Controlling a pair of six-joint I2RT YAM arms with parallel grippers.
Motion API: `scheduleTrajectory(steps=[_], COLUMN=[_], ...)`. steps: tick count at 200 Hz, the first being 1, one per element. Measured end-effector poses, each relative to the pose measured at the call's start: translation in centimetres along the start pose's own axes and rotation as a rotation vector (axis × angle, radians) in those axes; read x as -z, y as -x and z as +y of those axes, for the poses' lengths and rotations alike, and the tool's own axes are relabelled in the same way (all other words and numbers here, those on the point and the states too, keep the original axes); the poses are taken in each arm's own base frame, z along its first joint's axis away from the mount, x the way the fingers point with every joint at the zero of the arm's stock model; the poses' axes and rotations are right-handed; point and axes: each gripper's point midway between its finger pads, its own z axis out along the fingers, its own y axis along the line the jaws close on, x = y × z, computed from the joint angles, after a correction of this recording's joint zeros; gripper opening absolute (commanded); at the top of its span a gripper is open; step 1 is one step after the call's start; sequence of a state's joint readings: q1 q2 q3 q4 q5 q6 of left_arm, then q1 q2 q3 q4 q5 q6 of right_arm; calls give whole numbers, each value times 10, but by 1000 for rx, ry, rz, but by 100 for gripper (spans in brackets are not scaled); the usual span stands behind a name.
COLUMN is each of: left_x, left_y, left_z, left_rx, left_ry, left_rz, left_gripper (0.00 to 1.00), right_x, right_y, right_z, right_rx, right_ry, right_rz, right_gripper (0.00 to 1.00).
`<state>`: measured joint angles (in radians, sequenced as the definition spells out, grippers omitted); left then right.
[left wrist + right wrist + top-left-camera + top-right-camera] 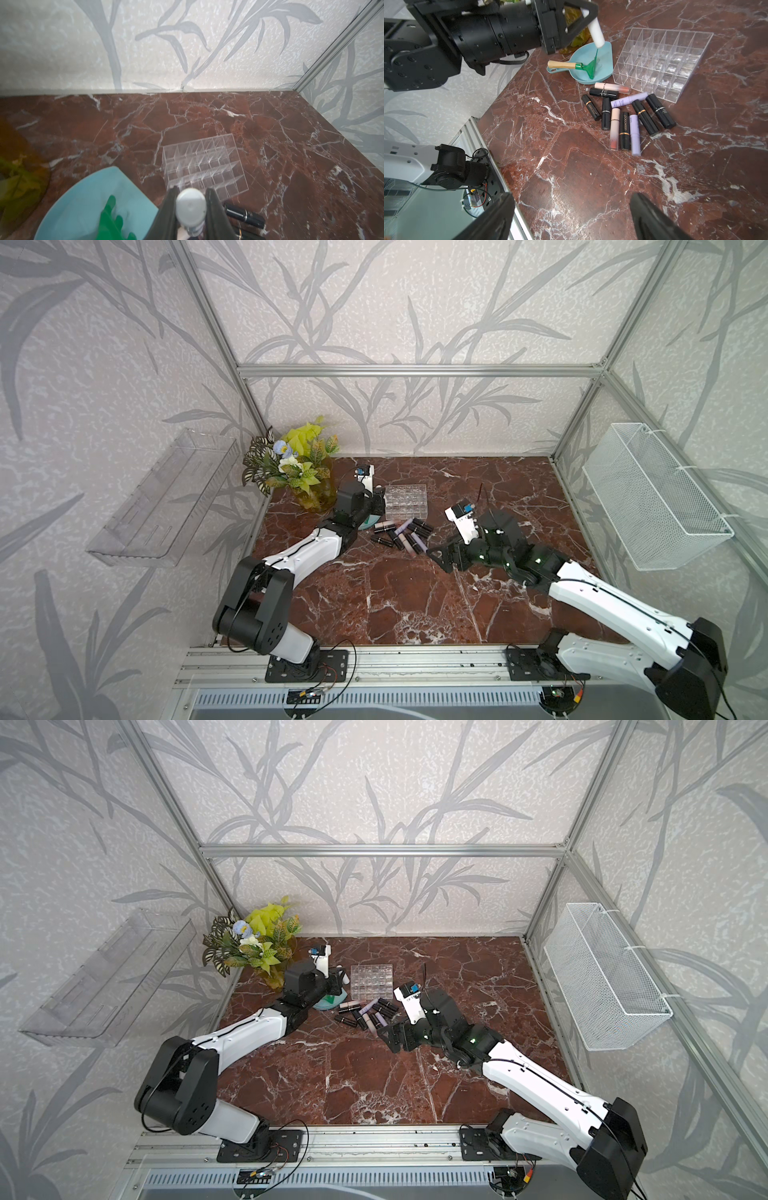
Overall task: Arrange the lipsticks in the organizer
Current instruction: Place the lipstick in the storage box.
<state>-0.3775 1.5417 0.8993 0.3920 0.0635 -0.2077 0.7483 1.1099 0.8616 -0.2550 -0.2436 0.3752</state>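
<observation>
The empty section of the organizer is outward of and below my left gripper. My left gripper will move outward and down and let go of the lipstick in the organizer's far dish-side corner (390, 490) (171, 154), in that section.
My left gripper (191, 200) is shut on a white lipstick (190, 204), held well above the table beside the organizer (202, 166). In the right wrist view that white lipstick (596, 33) points down over a teal dish. The organizer (405, 502) (371, 982) (660, 62) is a clear gridded box, and its compartments look empty. Several lipsticks (401, 533) (368, 1015) (625, 116), black, lilac and pale pink, lie loose in front of it. My right gripper (437, 561) (386, 1042) (571, 216) is open and empty, high over the table just right of the pile.
A teal dish (604, 68) (83, 197) holding a green toy rake (589, 66) sits left of the organizer. A vase of plants (307, 477) stands at the back left corner. A clear tray (166, 497) hangs on the left wall and a white mesh basket (652, 502) on the right.
</observation>
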Motion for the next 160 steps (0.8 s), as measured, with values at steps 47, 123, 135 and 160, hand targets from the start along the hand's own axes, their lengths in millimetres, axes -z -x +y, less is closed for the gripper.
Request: scheduleTrajectory(steps=[47,123,135,160], left_x=[-27,-68,-73,-80], left_y=[-1,-28,-28,-31], left_z=[3,11,11,13], left_rx=[-64,-113,-114,-119], left_ry=[44,82,83,92], left_rz=[-29,34,34,41], left_gripper=[4,4,4,4], right_x=[-16,-16,-13,-6], right_y=[6,-5,-6,-9], right_z=[-11,-40,-42,-45], right_rx=[-17,-63,-68,-75], right_ry=[-5,-29,-28,-28], right_rz=[-10,-17,-21,-34], right_gripper=[91,90,90,90])
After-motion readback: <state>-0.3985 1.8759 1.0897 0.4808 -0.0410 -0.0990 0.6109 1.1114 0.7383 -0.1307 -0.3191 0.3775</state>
